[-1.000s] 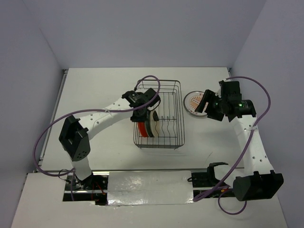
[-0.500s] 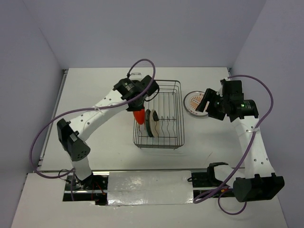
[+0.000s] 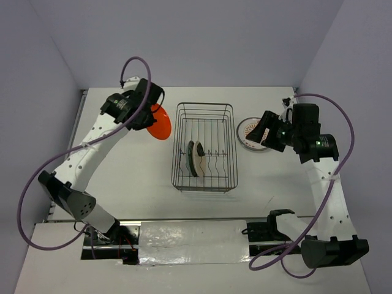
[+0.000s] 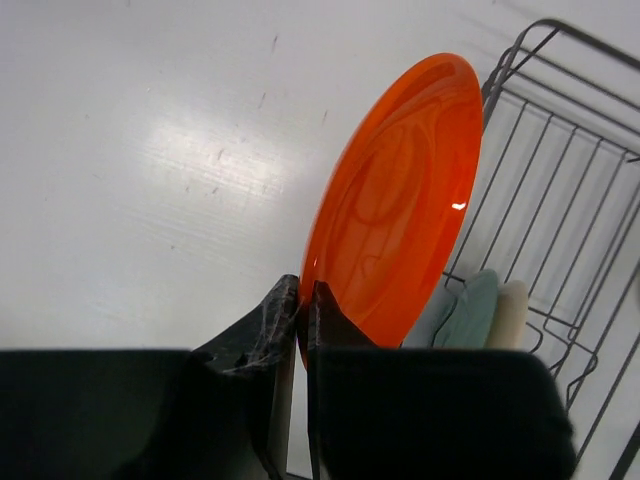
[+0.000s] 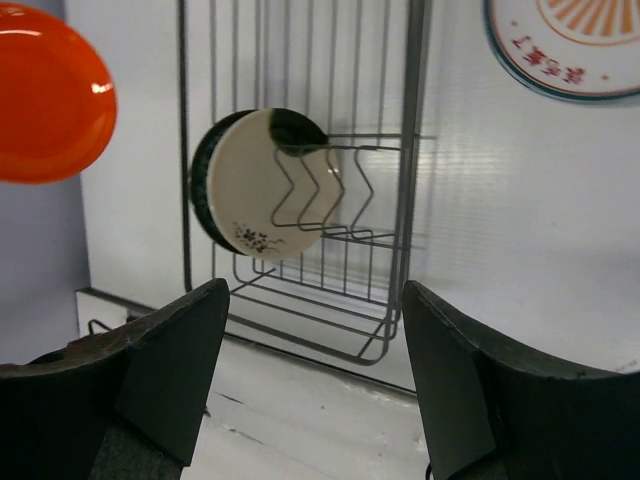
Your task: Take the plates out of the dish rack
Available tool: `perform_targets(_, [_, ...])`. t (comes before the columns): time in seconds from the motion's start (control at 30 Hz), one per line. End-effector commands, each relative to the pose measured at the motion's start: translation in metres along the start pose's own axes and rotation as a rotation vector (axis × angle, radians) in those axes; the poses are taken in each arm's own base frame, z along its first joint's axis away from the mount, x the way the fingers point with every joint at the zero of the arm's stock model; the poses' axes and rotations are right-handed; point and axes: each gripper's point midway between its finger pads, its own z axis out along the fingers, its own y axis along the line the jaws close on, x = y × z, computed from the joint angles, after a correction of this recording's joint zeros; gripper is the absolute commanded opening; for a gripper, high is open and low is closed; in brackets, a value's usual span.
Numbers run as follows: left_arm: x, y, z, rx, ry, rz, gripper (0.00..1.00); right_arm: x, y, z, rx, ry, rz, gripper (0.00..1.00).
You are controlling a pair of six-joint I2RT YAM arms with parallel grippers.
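I will move my left gripper down and left in the top view next, toward the table beside the rack [image 3: 205,104], and let go of the orange-red plate, since the table there is bare.
My left gripper [image 3: 149,114] is shut on the rim of a plain orange-red plate [image 3: 161,125], holding it on edge in the air left of the dish rack [image 3: 205,104]. In the left wrist view the fingertips [image 4: 303,290] pinch the lower edge of that plate [image 4: 400,200]. Two plates stand upright in the rack: a cream one with a small flower mark [image 5: 265,190] and a dark one [image 5: 203,170] behind it. My right gripper [image 3: 261,130] is open and empty, hovering right of the rack over a grey-ringed plate with an orange-patterned centre [image 3: 250,132] that lies flat on the table.
The rack [image 5: 410,150] is a dark wire basket with zigzag prongs in the middle of the white table [image 3: 122,165]. Grey walls close in the back and both sides. Purple cables loop from both arms.
The left arm has lifted the orange-red plate out of the rack and swung it left and back, away from the rack. The right arm has shifted only slightly.
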Motion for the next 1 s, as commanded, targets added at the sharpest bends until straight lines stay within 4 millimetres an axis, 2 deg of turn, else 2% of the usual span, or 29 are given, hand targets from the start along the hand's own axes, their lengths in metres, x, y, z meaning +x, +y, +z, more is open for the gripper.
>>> perform_targets(0.0, [-0.023, 0.006, 0.009, 0.110, -0.031, -0.115, 0.00, -0.006, 0.031, -0.010, -0.161, -0.042, -0.048, 0.77])
perform_targets(0.07, [-0.034, 0.004, 0.033, 0.197, -0.010, -0.201, 0.00, -0.004, 0.033, -0.009, -0.169, -0.029, -0.043, 0.77])
perform_targets(0.1, [-0.020, 0.014, 0.059, 0.245, 0.090, -0.256, 0.00, -0.002, 0.033, -0.009, -0.178, -0.021, -0.037, 0.77])
perform_targets(0.13, [-0.021, 0.016, 0.071, 0.268, 0.101, -0.293, 0.00, 0.000, 0.034, -0.009, -0.187, -0.015, -0.033, 0.77])
perform_targets(0.17, [-0.016, 0.017, 0.095, 0.286, 0.111, -0.335, 0.00, 0.002, 0.035, -0.008, -0.199, -0.011, -0.032, 0.77])
perform_targets(0.23, [-0.018, 0.026, 0.119, 0.313, 0.125, -0.409, 0.02, 0.006, 0.038, -0.012, -0.218, -0.014, -0.029, 0.77])
perform_targets(0.27, [-0.012, 0.037, 0.142, 0.290, 0.138, -0.449, 0.04, 0.008, 0.038, -0.013, -0.221, -0.013, -0.028, 0.77])
perform_targets(0.4, [0.004, 0.035, 0.176, 0.330, 0.183, -0.501, 0.04, 0.012, 0.038, -0.019, -0.228, -0.021, -0.048, 0.77])
perform_targets(0.43, [0.005, 0.037, 0.181, 0.319, 0.174, -0.496, 0.07, 0.013, 0.038, -0.020, -0.225, -0.024, -0.055, 0.77])
perform_targets(0.47, [0.004, 0.048, 0.191, 0.298, 0.165, -0.516, 0.09, 0.015, 0.036, -0.022, -0.215, -0.023, -0.063, 0.77])
perform_targets(0.53, [0.012, 0.054, 0.200, 0.269, 0.186, -0.521, 0.24, 0.020, 0.033, -0.023, -0.202, -0.012, -0.069, 0.77])
perform_targets(0.57, [0.015, 0.058, 0.203, 0.239, 0.200, -0.519, 0.34, 0.020, 0.031, -0.024, -0.193, -0.015, -0.079, 0.77])
perform_targets(0.6, [0.030, 0.067, 0.203, 0.180, 0.250, -0.515, 0.47, 0.021, 0.030, -0.025, -0.187, -0.017, -0.079, 0.77])
perform_targets(0.63, [0.038, 0.078, 0.208, 0.102, 0.269, -0.524, 0.76, 0.023, 0.027, -0.023, -0.179, -0.014, -0.075, 0.77])
perform_targets(0.67, [0.047, 0.082, 0.207, 0.066, 0.304, -0.526, 0.87, 0.024, 0.027, -0.024, -0.179, -0.017, -0.077, 0.77])
perform_targets(0.7, [0.061, 0.096, 0.203, -0.019, 0.350, -0.529, 0.99, 0.024, 0.026, -0.024, -0.175, -0.015, -0.074, 0.77])
perform_targets(0.8, [0.058, 0.109, 0.188, -0.096, 0.343, -0.512, 0.99, 0.024, 0.026, -0.024, -0.171, -0.010, -0.069, 0.77])
perform_targets(0.83, [0.039, 0.105, 0.176, -0.070, 0.304, -0.506, 0.99, 0.023, 0.026, -0.026, -0.166, -0.012, -0.071, 0.77])
perform_targets(0.9, [0.017, 0.094, 0.155, -0.048, 0.254, -0.425, 0.99, 0.019, 0.023, -0.026, -0.140, -0.020, -0.065, 0.77])
perform_targets(0.93, [0.000, 0.063, 0.122, 0.000, 0.218, -0.339, 0.99, 0.018, 0.023, -0.028, -0.128, -0.024, -0.065, 0.77])
perform_targets(0.97, [-0.013, 0.058, 0.109, -0.032, 0.148, -0.279, 1.00, 0.016, 0.020, -0.028, -0.111, -0.029, -0.063, 0.77])
